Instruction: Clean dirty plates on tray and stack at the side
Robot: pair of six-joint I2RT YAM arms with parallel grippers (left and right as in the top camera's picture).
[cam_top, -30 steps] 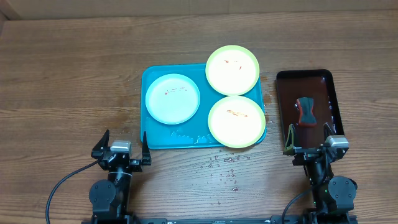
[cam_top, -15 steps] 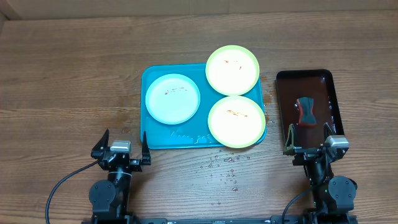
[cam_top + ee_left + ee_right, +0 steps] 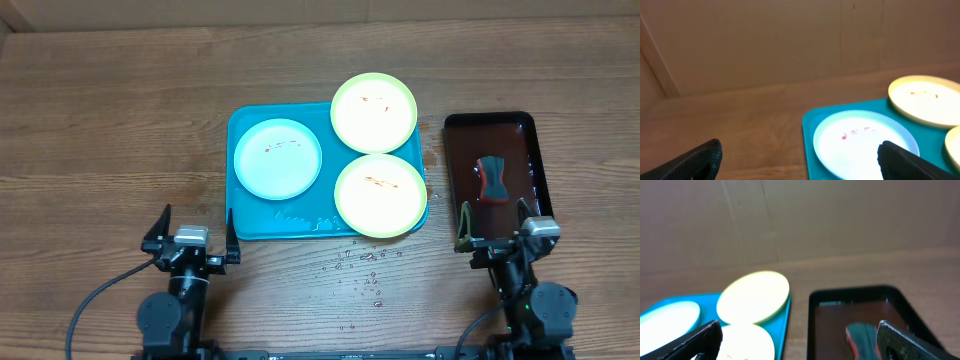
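Next, the right gripper moves outward and tips down, then lowers onto the narrow middle [image 3: 492, 179] [image 3: 863, 342] of the sponge in the dark tray.
A turquoise tray [image 3: 260, 222] lies at mid table. On it sit a whitish-blue plate [image 3: 278, 158] at left, a yellow-green plate [image 3: 374, 111] overhanging the far right corner, and another yellow-green plate [image 3: 380, 195] at the near right. All three carry small red-orange smears. My left gripper [image 3: 192, 232] is open and empty, just in front of the tray's near left corner. My right gripper [image 3: 497, 228] is open and empty at the near end of the dark tray. The left wrist view shows the whitish-blue plate [image 3: 860, 142] and the tray [image 3: 808, 135] ahead.
A narrow dark brown-black tray [image 3: 455, 150] stands right of the turquoise one, holding liquid and a grey-and-red sponge [image 3: 491, 177]; it also shows in the right wrist view [image 3: 862, 335]. Water drops [image 3: 362, 270] speckle the wood in front of the tray. A cardboard wall runs along the back.
Both grippers have stayed open. The plates, trays and sponge have not moved.
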